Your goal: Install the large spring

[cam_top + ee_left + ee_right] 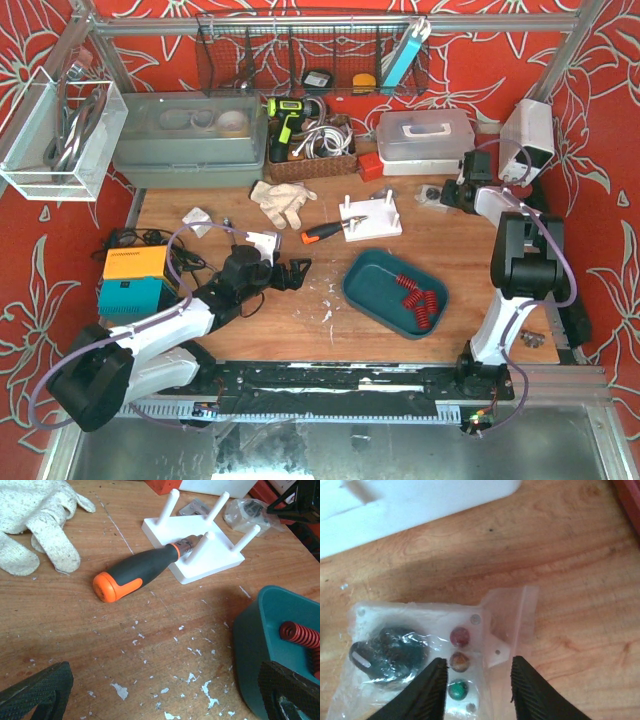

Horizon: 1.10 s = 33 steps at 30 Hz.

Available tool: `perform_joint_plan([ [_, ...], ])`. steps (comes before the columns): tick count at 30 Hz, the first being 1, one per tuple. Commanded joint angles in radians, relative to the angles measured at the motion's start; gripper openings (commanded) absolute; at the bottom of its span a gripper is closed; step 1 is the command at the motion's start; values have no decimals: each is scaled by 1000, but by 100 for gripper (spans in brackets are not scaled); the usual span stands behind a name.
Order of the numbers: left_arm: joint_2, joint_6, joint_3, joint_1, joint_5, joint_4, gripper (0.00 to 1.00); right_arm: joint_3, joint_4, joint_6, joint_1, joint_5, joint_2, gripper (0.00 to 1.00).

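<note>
The tool's tip lies on the white peg base, so next my left gripper needs to turn and move outward over the screwdriver's black handle (323, 231) (144, 571), then lower around it.
Several red springs (415, 295) lie in a teal tray (365, 285); one spring (300, 635) shows in the left wrist view, and I cannot tell which is the large one. A white base with four upright pegs (370, 217) stands behind the tray, also in the left wrist view (195, 550). My left gripper (297, 272) is open and empty, low over the bare wood left of the tray (165, 700). My right gripper (452, 195) is open at the back right, its jaws straddling a clear plastic bag (420, 645) of small parts (479, 680).
An orange-and-black screwdriver (137, 572) lies with its tip on the peg base. A white work glove (282, 202) lies behind it. An orange and teal box (133, 280) sits at the left. A grey bin (190, 140), a basket with a drill (305, 140) and a white box (425, 138) line the back.
</note>
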Motion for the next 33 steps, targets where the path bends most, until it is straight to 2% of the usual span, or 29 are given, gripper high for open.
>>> perform_joint_plan([
  [1, -10, 4, 30, -9, -5, 17, 100, 6, -58, 35, -7, 47, -48, 44],
  [5, -23, 5, 28, -13, -14, 13, 100, -49, -88, 82, 0, 41, -143, 58],
  [9, -36, 6, 21, -14, -22, 18, 100, -107, -127, 102, 37, 34, -276, 66],
  [19, -107, 13, -25, -15, -55, 57, 100, -315, -155, 91, 191, 7, -583, 76],
  [25, -95, 16, -82, -14, -79, 176, 100, -440, -160, 74, 328, -6, -725, 88],
  [29, -77, 17, -52, -11, -135, 150, 100, -564, -76, 90, 406, 4, -819, 98],
  [33, 4, 35, 4, -11, -108, 177, 100, -613, -58, 55, 440, 55, -850, 99],
])
